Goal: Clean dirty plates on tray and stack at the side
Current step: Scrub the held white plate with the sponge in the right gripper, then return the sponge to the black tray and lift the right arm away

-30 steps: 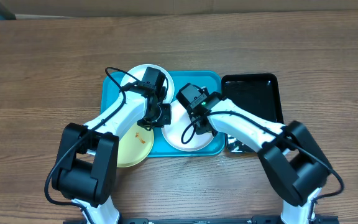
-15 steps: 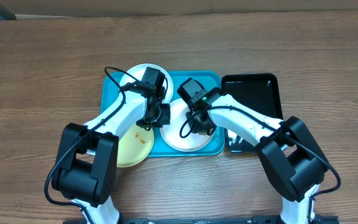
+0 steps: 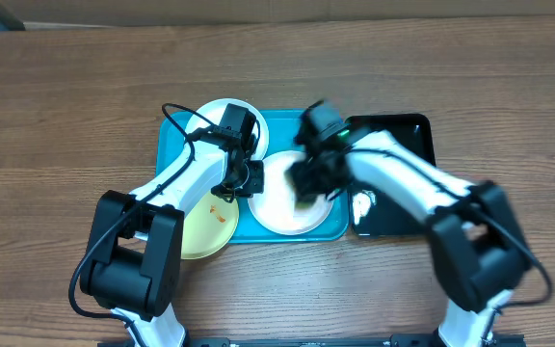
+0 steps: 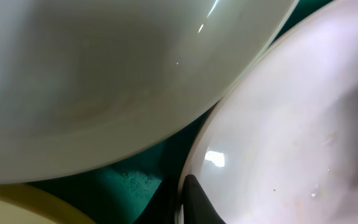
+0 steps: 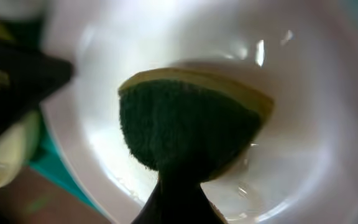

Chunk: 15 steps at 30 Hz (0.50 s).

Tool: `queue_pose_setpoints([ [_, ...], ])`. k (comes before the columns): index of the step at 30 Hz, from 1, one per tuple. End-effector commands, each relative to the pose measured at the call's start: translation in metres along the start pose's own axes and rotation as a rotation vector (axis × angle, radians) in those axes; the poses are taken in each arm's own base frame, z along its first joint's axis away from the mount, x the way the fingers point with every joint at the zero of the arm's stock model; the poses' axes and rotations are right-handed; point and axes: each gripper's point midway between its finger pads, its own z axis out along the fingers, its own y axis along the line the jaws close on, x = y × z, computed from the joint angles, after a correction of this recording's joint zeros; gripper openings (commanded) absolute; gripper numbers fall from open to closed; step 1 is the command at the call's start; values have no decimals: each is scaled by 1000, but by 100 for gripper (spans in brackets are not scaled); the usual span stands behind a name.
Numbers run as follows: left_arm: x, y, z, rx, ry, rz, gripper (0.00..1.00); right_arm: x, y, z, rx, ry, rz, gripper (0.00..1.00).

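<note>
The visible bottom of the black tray is empty. My right gripper will next lift off the plate, move over that tray, lower the sponge and then release it.
The turquoise tray carries three plates. At its back left lies a white plate, and a pale yellow-green plate with an orange smear overhangs its front left. A second white plate lies in the middle. My left gripper is shut on that plate's left rim. My right gripper is motion-blurred over the same plate, shut on a dark green sponge with a yellow back. The sponge hangs above the plate's wet bowl.
A glossy black tray sits against the turquoise tray's right side, partly under my right arm. Brown wooden tabletop surrounds both trays. The left gripper's dark finger shows at the left of the right wrist view.
My right gripper has lifted the sponge up off the middle white plate, and is now blurred. The left arm and plates have not moved.
</note>
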Motion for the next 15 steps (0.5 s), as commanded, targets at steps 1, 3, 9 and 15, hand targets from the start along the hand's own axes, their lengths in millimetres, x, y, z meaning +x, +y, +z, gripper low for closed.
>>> queue_pose_setpoints([
  [1, 3, 2, 5, -19, 12, -16, 9, -39, -2, -98, -125, -226, 13, 4],
  [3, 3, 2, 5, -19, 12, -16, 13, -39, -26, -118, -106, -253, 54, 4],
  [9, 3, 2, 5, -19, 12, -16, 24, -22, -133, -139, 113, -252, 298, 4],
  [15, 4, 2, 5, -18, 13, -15, 24, -3, -175, -117, 161, -241, 379, 4],
])
